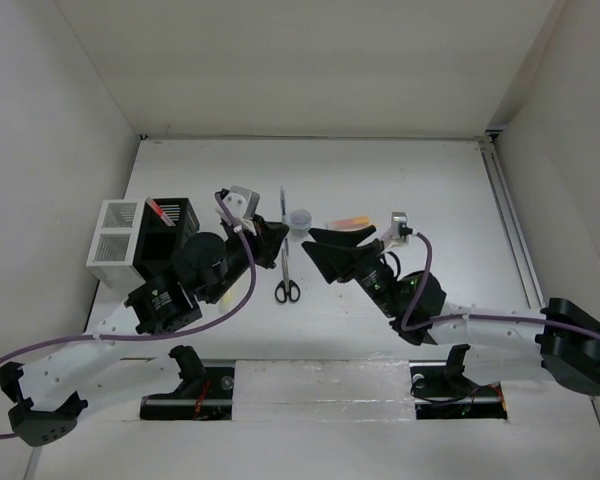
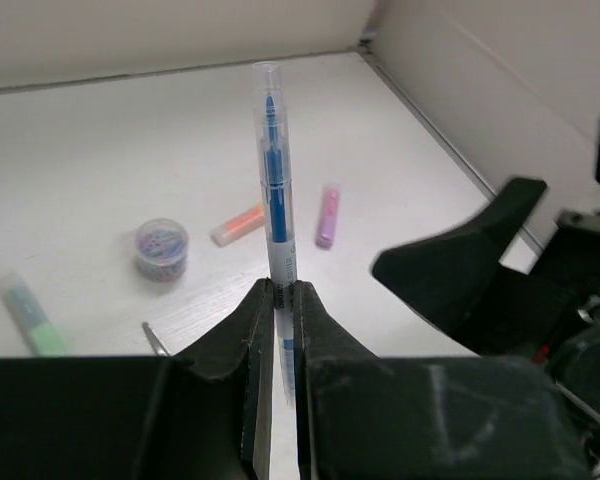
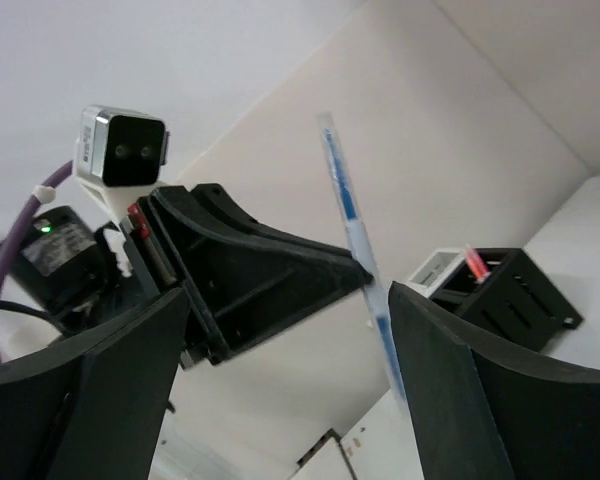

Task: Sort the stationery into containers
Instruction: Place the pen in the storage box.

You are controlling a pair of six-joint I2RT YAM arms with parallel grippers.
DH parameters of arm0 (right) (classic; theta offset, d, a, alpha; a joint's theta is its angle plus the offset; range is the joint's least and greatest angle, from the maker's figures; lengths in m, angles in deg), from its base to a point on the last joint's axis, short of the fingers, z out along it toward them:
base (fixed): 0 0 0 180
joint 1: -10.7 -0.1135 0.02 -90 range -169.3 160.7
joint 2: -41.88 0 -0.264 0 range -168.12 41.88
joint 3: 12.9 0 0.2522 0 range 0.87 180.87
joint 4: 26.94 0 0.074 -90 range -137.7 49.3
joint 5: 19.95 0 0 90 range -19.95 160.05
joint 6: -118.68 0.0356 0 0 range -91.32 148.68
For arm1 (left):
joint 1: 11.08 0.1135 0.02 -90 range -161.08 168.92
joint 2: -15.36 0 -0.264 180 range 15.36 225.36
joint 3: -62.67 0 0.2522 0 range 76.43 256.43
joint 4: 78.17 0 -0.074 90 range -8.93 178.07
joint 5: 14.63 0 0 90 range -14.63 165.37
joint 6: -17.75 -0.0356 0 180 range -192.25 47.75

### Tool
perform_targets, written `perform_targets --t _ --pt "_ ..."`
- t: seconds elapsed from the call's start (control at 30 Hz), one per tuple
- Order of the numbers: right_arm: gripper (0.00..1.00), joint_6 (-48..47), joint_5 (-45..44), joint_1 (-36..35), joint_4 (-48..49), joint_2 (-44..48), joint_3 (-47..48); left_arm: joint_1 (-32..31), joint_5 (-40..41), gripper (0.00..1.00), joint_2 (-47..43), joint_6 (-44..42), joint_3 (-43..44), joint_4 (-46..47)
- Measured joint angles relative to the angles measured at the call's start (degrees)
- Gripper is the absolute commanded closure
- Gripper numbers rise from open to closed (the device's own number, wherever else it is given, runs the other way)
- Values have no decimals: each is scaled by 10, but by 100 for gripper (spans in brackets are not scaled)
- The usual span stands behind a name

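A red pen is standing in the black container's far section point(image 1: 174, 212). The blue pen needs to go to the left in the top view next, down into that section, with my left gripper carrying it.
A thin blue pen point(image 2: 277, 200) stands upright between the fingers of my left gripper point(image 2: 283, 292), which is shut on its lower part. My right gripper point(image 3: 285, 300) faces it with its jaws wide apart. In the right wrist view the blue pen point(image 3: 355, 240) runs just beside the inner edge of one finger point(image 3: 450, 370). In the top view the left gripper point(image 1: 270, 238) and the right gripper point(image 1: 310, 243) meet tip to tip at mid-table. The black container point(image 1: 170, 235) holds a red pen point(image 1: 163, 210), and the white container point(image 1: 115, 235) stands to its left.
Black-handled scissors point(image 1: 287, 288) lie just in front of the grippers. Behind them are a small round tub point(image 2: 162, 248), an orange highlighter point(image 2: 238, 224) and a purple highlighter point(image 2: 327, 215). A green highlighter point(image 2: 30, 315) lies to the left. White walls enclose the table.
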Motion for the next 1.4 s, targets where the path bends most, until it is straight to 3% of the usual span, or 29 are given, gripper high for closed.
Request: perform_targets --t 0.17,0.4,0.57,0.73,0.87,1.2,1.4 --pt "10 -6 -43 11 -41 51 -49 0 129 100 48 30 57 -28" --pt "10 -7 -79 40 -99 104 -123 9 337 100 184 93 151 -98" --pt "10 -9 -87 42 -121 146 -130 135 330 100 277 142 200 -146" --pt "10 -18 -95 43 -156 192 -144 289 294 100 284 152 192 -142" --pt "10 -28 -101 46 -174 217 -151 385 309 100 285 144 191 -122" --pt "10 -34 -102 46 -198 220 -169 474 372 100 310 68 134 10" --pt "10 -35 -91 46 -199 225 -175 474 389 100 374 28 107 73"
